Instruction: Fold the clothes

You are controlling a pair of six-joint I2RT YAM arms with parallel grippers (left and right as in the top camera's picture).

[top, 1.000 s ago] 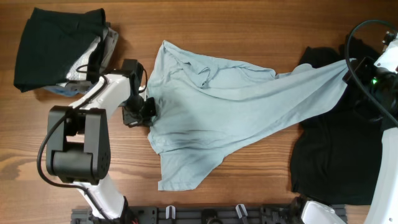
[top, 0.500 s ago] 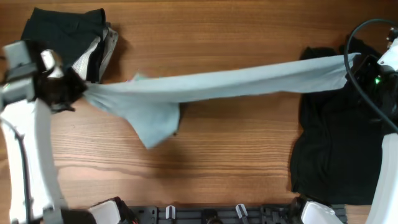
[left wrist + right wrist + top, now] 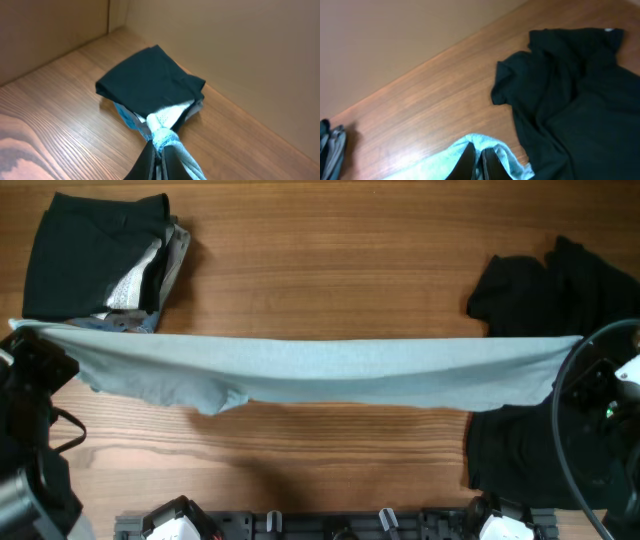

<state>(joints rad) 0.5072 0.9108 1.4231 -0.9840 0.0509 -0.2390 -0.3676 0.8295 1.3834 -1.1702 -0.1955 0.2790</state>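
The bare wood (image 3: 212, 256) (image 3: 216, 118) beside the folded stack lies clear, so the robot's left gripper needs to move outward and down next and release its shirt end there.
The pale sky-blue T-shirt (image 3: 300, 370) hangs stretched in a long band across the table, held up at both ends. My left gripper (image 3: 161, 145) is shut on its left end, seen as a bunched blue knot (image 3: 162, 131) in the left wrist view. My right gripper (image 3: 479, 156) is shut on its right end (image 3: 485, 145). In the overhead view the left arm (image 3: 35, 380) is at the far left and the right arm (image 3: 600, 390) at the far right. A loose black T-shirt (image 3: 540, 380) lies at the right, also in the right wrist view (image 3: 575, 100).
A stack of folded clothes with a black one on top (image 3: 95, 265) sits at the back left, also in the left wrist view (image 3: 147, 82). Bare wooden table (image 3: 330, 260) lies behind and in front of the stretched shirt. A black rail (image 3: 330, 525) runs along the front edge.
Both arms pulled apart and lifted. The blue shirt went from spread on the table to a taut band in the air, and it shifted toward the front edge.
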